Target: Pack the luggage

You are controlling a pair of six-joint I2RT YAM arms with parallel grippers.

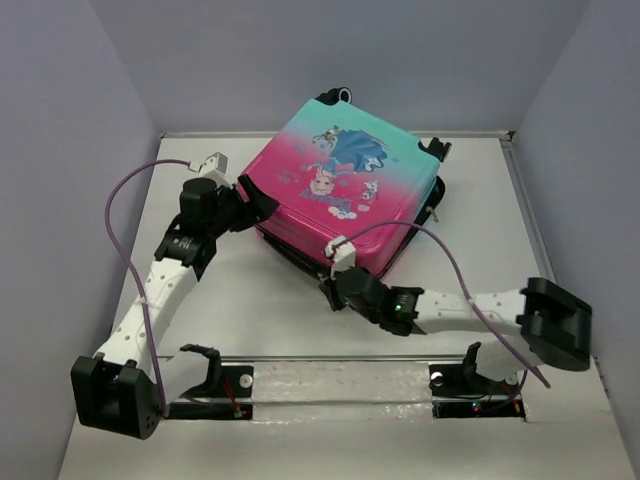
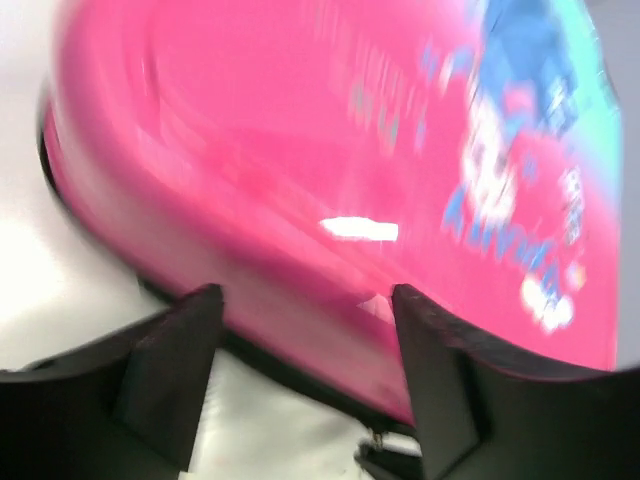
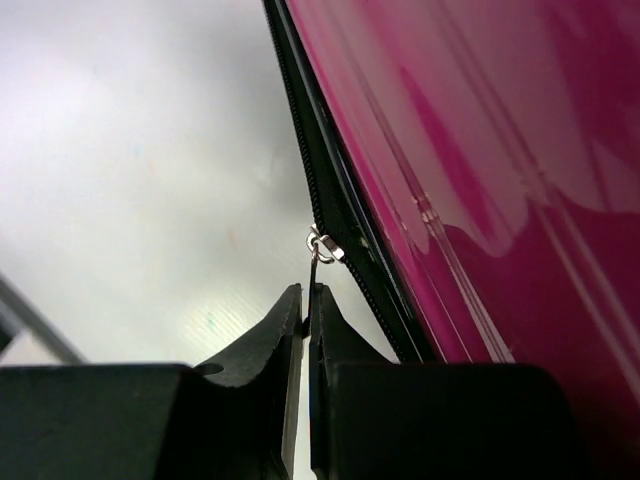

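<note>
My right gripper will pull the zipper pull to the right in the top view toward the luggage's near corner and then let go of it, because the zipper runs there.
The luggage lies flat and closed on the table, pink-to-teal shell with the princess print facing up. My right gripper is at its near corner, shut on the metal zipper pull, which hangs from the slider on the black zipper band. My left gripper is open at the luggage's left edge; in the left wrist view the pink shell fills the frame and its rim lies between my fingers.
The white table runs to grey side walls. A rail with two arm mounts lies along the near edge. The luggage's black wheels point to the back wall.
</note>
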